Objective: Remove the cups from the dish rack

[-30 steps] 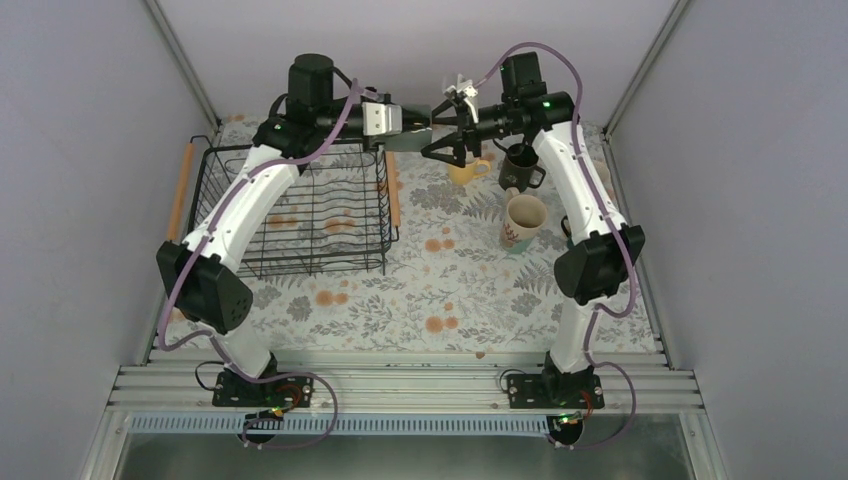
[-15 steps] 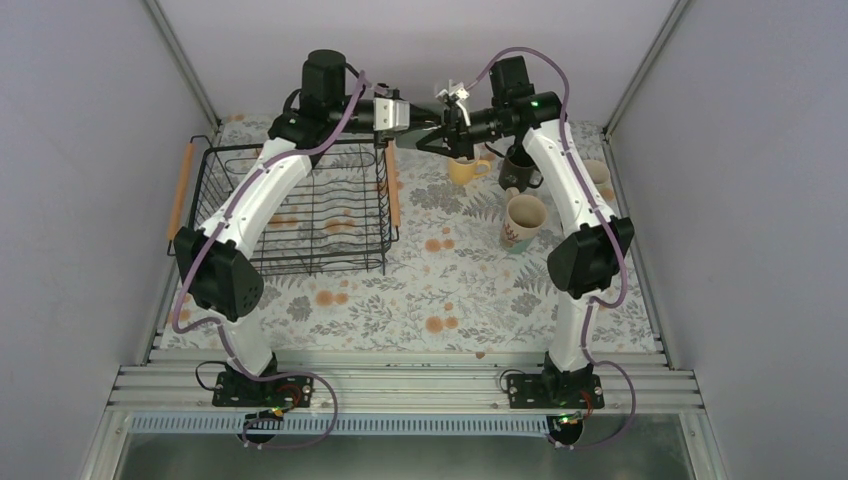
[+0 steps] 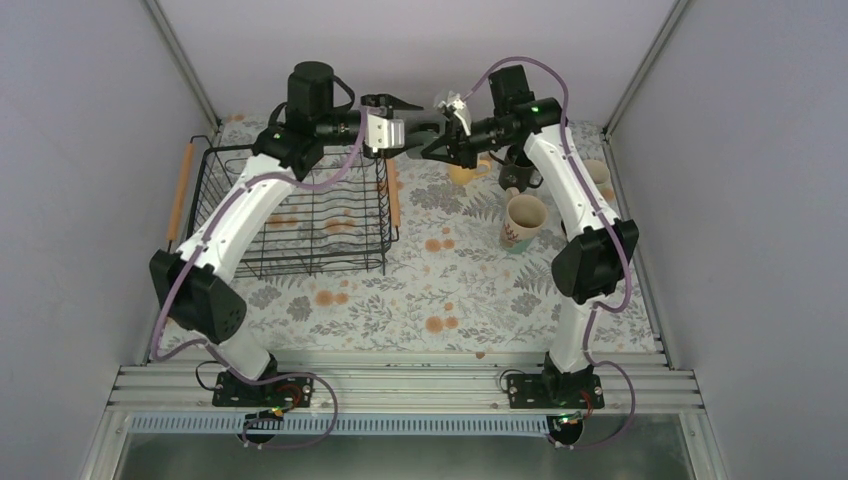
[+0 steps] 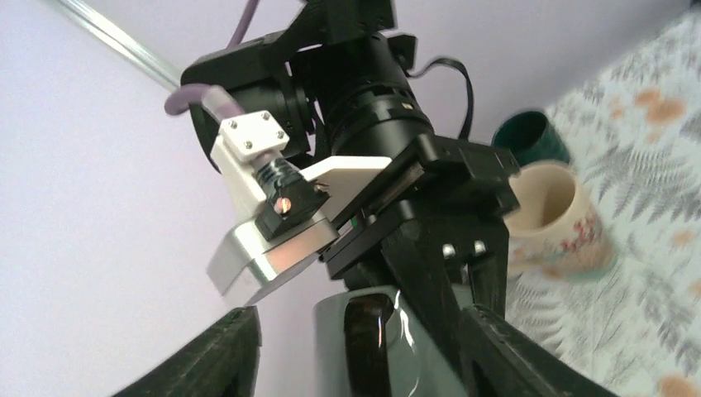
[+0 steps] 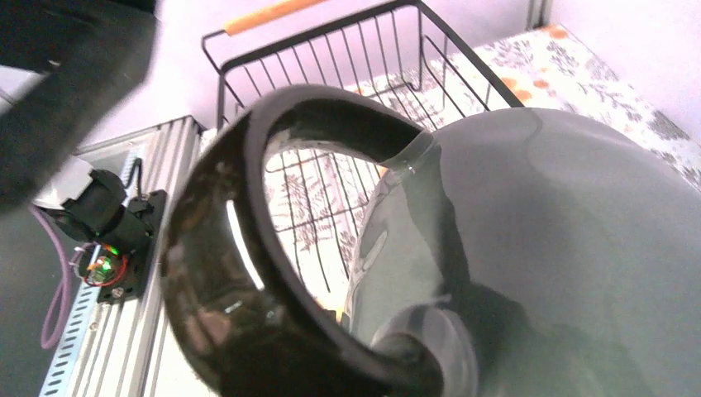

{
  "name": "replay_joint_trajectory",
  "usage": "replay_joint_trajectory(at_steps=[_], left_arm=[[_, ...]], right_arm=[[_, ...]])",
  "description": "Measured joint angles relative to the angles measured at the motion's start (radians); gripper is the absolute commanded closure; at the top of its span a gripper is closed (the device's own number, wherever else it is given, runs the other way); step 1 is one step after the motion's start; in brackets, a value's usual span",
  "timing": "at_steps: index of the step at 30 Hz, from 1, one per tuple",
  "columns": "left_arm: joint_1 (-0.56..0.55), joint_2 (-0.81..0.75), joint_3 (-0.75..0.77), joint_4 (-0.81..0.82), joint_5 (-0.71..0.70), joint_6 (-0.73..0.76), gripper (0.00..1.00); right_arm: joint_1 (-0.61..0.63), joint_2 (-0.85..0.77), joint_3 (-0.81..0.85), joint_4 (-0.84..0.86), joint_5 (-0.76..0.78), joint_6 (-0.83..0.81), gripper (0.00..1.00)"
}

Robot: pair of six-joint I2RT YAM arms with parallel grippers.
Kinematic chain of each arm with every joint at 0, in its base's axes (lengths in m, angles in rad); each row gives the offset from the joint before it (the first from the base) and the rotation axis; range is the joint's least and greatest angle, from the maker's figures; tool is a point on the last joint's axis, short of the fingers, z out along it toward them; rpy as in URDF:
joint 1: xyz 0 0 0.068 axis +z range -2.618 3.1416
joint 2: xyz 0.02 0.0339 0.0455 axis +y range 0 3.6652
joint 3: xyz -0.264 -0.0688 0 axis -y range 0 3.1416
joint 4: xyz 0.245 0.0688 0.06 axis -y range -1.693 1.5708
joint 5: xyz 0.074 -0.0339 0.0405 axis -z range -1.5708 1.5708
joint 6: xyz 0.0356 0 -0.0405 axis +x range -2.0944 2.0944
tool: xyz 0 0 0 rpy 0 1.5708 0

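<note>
I will move my right gripper back and down, tilting toward the table, onto the empty patch of cloth between the rack and the cream patterned cup.
A grey-green mug (image 3: 419, 137) with a dark handle (image 5: 216, 273) hangs in the air above the table's far middle, between my two grippers. My right gripper (image 3: 438, 146) is shut on it, and the mug (image 5: 562, 231) fills the right wrist view. My left gripper (image 3: 404, 128) stands open around the mug (image 4: 372, 347), with a gap showing between its left finger (image 4: 216, 356) and the mug's wall. The black wire dish rack (image 3: 320, 262) sits at the left and shows no cups inside.
On the flowered cloth right of the rack stand a yellow cup (image 3: 462, 172), a black cup (image 3: 520, 166), a cream patterned cup (image 3: 523, 218) and a pale cup (image 3: 599, 176). A dark teal cup (image 4: 529, 136) shows in the left wrist view. The rack's wooden handles (image 3: 180, 190) flank it.
The right gripper, open a second ago, has closed on the grey-green mug. The left gripper, which was shut on the mug, has opened its fingers off it.
</note>
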Motion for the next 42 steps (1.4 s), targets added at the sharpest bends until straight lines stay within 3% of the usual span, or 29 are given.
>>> replay_joint_trajectory(at_steps=[1,3,4,12,21,26,34,42], left_arm=[[0.0,-0.021,-0.011,-0.011,-0.023,0.019,0.25],[0.005,-0.064,-0.043,-0.023,-0.063,0.055,0.01],[0.012,-0.088,-0.064,-0.027,-0.083,0.072,0.0],[0.114,-0.212,-0.158,-0.105,-0.256,0.198,0.0],[0.265,-0.267,-0.279,-0.165,-0.496,0.368,0.0],[0.377,-0.277,-0.369,-0.167,-0.574,0.427,0.0],[0.457,-0.276,-0.413,-0.12,-0.718,0.374,0.0],[0.483,-0.174,-0.389,-0.074,-0.953,0.1,0.0]], right_arm=[[0.0,-0.002,0.0,-0.009,0.018,-0.001,0.97],[-0.001,-0.002,0.006,-0.038,0.058,-0.005,0.97],[-0.001,-0.002,0.013,-0.056,0.082,-0.007,0.97],[-0.001,-0.003,0.014,-0.195,0.31,-0.05,0.97],[-0.001,-0.017,-0.269,-0.224,0.589,-0.087,0.96],[0.002,-0.017,-0.343,-0.235,0.681,-0.099,0.96],[0.068,0.019,-0.357,-0.23,0.759,-0.105,0.96],[0.139,0.153,-0.372,-0.196,0.828,-0.079,0.95]])
